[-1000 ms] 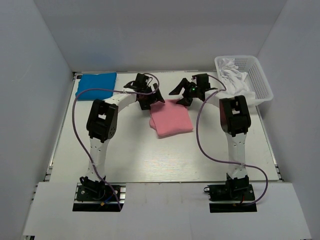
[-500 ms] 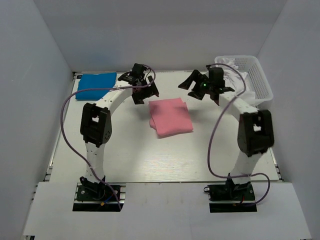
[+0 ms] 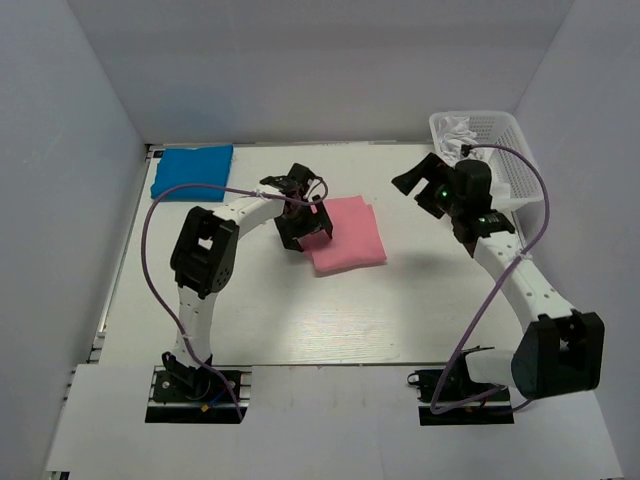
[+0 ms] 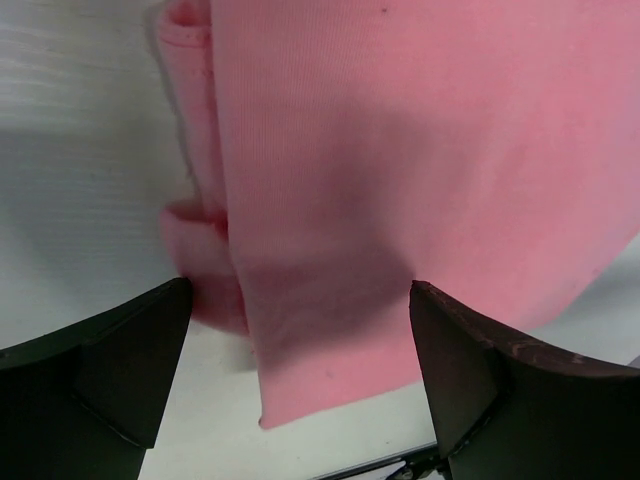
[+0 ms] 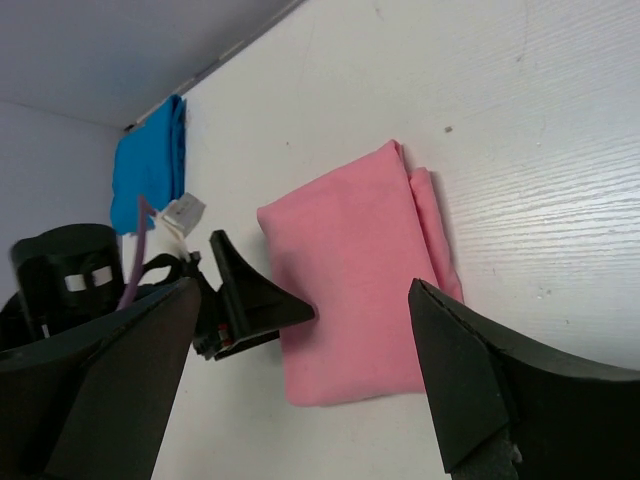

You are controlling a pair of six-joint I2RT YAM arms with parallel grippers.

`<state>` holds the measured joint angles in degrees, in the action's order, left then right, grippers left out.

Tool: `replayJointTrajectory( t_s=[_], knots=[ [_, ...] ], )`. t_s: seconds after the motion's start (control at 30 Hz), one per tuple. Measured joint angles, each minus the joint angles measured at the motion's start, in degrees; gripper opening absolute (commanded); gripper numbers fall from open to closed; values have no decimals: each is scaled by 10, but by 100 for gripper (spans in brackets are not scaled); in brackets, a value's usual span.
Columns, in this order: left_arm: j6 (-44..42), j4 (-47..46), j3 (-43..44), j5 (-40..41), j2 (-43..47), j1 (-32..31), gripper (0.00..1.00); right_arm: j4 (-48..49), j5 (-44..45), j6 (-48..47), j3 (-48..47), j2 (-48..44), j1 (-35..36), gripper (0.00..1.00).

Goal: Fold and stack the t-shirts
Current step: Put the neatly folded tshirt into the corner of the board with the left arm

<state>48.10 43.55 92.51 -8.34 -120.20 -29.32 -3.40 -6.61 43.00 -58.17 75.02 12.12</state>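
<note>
My left gripper should go down onto the pink shirt's edge (image 4: 300, 345) on the blue shirt's side and close, because its open fingers already span that edge.
A salmon-pink t-shirt (image 3: 348, 235) lies folded as a rectangle in the middle of the table. It fills the left wrist view (image 4: 400, 150) and also shows in the right wrist view (image 5: 350, 270). A bright blue t-shirt (image 3: 192, 170) lies folded at the back left corner (image 5: 150, 160). My left gripper (image 3: 308, 230) hangs open low over the pink shirt's left edge, its jaws spanning that edge (image 4: 300, 290) without closing on it. My right gripper (image 3: 422, 188) is raised to the right of the pink shirt, open and empty (image 5: 305, 288).
A white plastic basket (image 3: 522, 172) with white cloth (image 3: 460, 130) in it stands at the back right, just behind the right arm. White walls close in the table on three sides. A purple cable loops from each arm.
My left gripper came forward from near the back onto the pink shirt's left edge. My right arm swung rightwards and stretched out, carrying its gripper away from the shirt.
</note>
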Motion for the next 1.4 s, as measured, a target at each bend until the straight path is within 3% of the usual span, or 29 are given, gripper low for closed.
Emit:
replayJointTrajectory(
  t_s=[0.13,0.37,0.5,0.53,0.57,0.77,0.93,1.2,1.4],
  knots=[
    [7,-4,6,-2,-20,-8,91,-10,21,-7,19,-48,-5,90],
    [12,-10,29,-7,-43,-16,62,-37,68,-19,48,-86,-17,90],
    [12,-9,46,-4,-61,-22,32,-47,84,-28,57,-95,-23,90],
    [7,-8,54,-2,-67,-23,11,-50,89,-30,59,-98,-25,90],
    [7,-7,62,2,-72,-24,1,-54,93,-31,61,-101,-26,90],
    [-77,22,141,69,-108,-33,0,-78,115,-45,72,-112,-35,90],
    [-216,19,164,145,-101,-26,0,-102,130,-60,76,-123,-43,90],
    [-464,-41,144,263,13,1,0,-128,149,-82,84,-146,-50,90],
    [-594,-89,143,292,87,47,0,-154,158,-87,85,-166,-50,90]
  ],
)
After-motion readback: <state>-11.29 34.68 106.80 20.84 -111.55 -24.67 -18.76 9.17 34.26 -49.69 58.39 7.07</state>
